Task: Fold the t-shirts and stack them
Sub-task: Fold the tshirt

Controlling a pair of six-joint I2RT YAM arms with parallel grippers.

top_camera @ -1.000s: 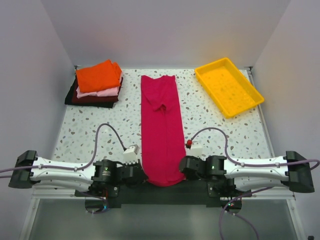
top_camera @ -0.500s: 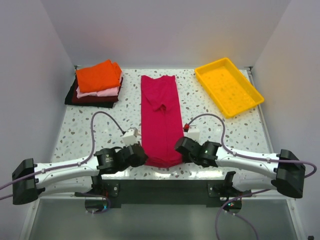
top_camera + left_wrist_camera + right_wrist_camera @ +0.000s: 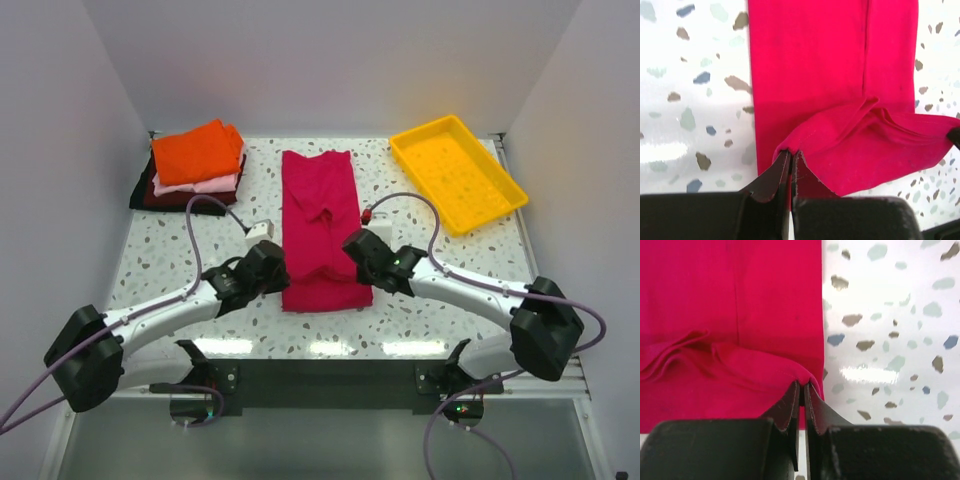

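Note:
My right gripper should next carry the t-shirt's hem corner outward along the t-shirt's side edge nearer the tray (image 3: 812, 270) and let it go, since flat cloth still lies uncovered ahead.
A crimson-magenta t-shirt (image 3: 322, 215) lies as a long narrow strip down the middle of the table, its near end lifted and folded back over itself. My left gripper (image 3: 278, 268) is shut on the left corner of that lifted hem (image 3: 792, 150). My right gripper (image 3: 357, 252) is shut on the right corner (image 3: 802, 382). Between the two grips the cloth (image 3: 880, 145) sags in soft folds above the flat part. Folded t-shirts, orange (image 3: 197, 152) on top, then pale pink (image 3: 215, 185) and dark maroon (image 3: 190, 198), are stacked at the back left.
A yellow plastic tray (image 3: 457, 172) sits at the back right with nothing in it. White walls close in the table at the back and on both sides. Cables loop from both wrists over the speckled tabletop (image 3: 170, 255).
Both grippers have carried the shirt's near hem away from the table's front edge toward the back, so the strip is now doubled over and shorter.

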